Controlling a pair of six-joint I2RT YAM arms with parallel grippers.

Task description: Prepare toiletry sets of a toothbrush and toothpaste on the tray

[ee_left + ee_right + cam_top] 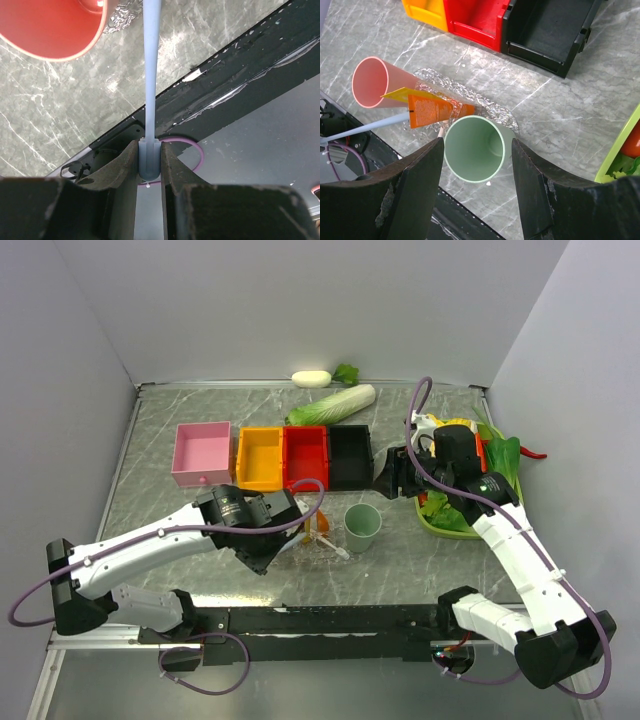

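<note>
Next, my left gripper brings the pale toothbrush down to its right in the top view and releases it, since the clear tray [300, 550] with the toothpastes lies below there.
My left gripper [277, 543] is shut on the butt end of a pale toothbrush [151, 75], which runs away from the jaws [149, 152] toward a pink cup [50, 25]. In the right wrist view that toothbrush [365, 128] points at the clear speckled tray [487, 102], where an orange toothpaste [432, 111] and a yellow-orange toothpaste [402, 93] stand upright. A second toothbrush tip [440, 132] shows beside the tray. The tray [300, 550] sits left of the green cup [362, 527]. My right gripper [392, 478] is open, high above the green cup [475, 147], holding nothing.
Pink [203, 453], orange [261, 457], red [306, 455] and black [351, 454] bins stand in a row behind the tray. A green vegetable tray [445, 520] is at the right. A cabbage [335, 405] lies at the back. The pink cup [375, 82] stands upright beside the clear tray.
</note>
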